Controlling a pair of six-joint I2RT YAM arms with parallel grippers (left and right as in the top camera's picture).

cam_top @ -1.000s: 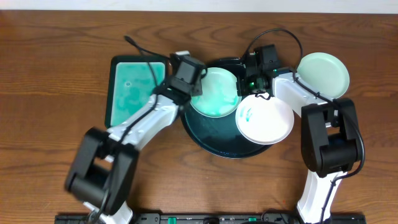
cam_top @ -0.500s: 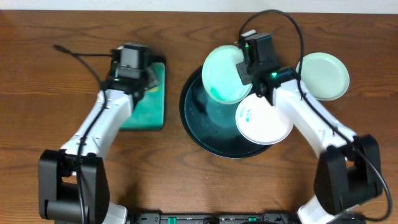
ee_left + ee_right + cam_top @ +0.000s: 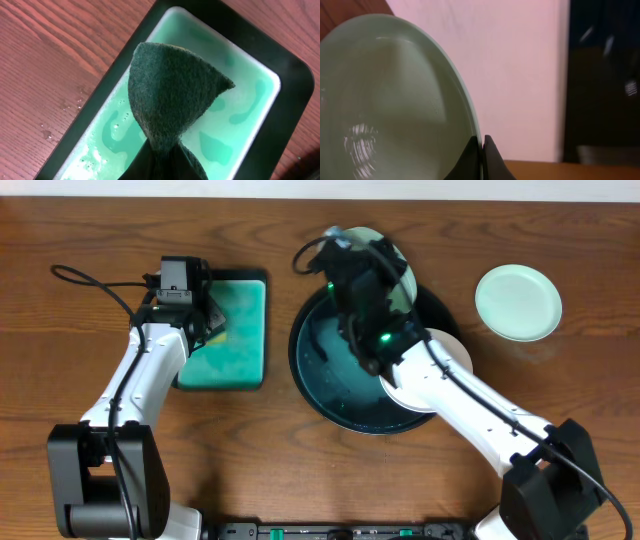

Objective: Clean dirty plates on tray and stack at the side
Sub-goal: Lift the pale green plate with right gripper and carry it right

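The robot's right gripper needs to swing toward another mint plate [image 3: 518,302] on top of the table, turn the plate it holds level, lower it on top and release it.
My right gripper [image 3: 372,258] is shut on the rim of a pale mint plate [image 3: 398,260] and holds it on edge, raised above the back of the black tray [image 3: 325,375]. The right wrist view shows the jaws [image 3: 482,144] pinching that plate [image 3: 395,100]. A white plate [image 3: 457,360] lies on the tray's right side, mostly hidden under my right arm. Another mint plate [image 3: 517,302] lies on the table at the right. My left gripper [image 3: 195,315] is shut on a dark green sponge [image 3: 170,95] above the dish.
The rectangular teal dish [image 3: 245,330] stands left of the tray; the left wrist view shows it [image 3: 240,115] holding soapy green water. Water drops lie on the wood beside it [image 3: 65,107].
My right gripper has lifted the mint plate off the tray and tipped it on edge, moving left. My left gripper has carried the sponge from the tray to the teal dish.
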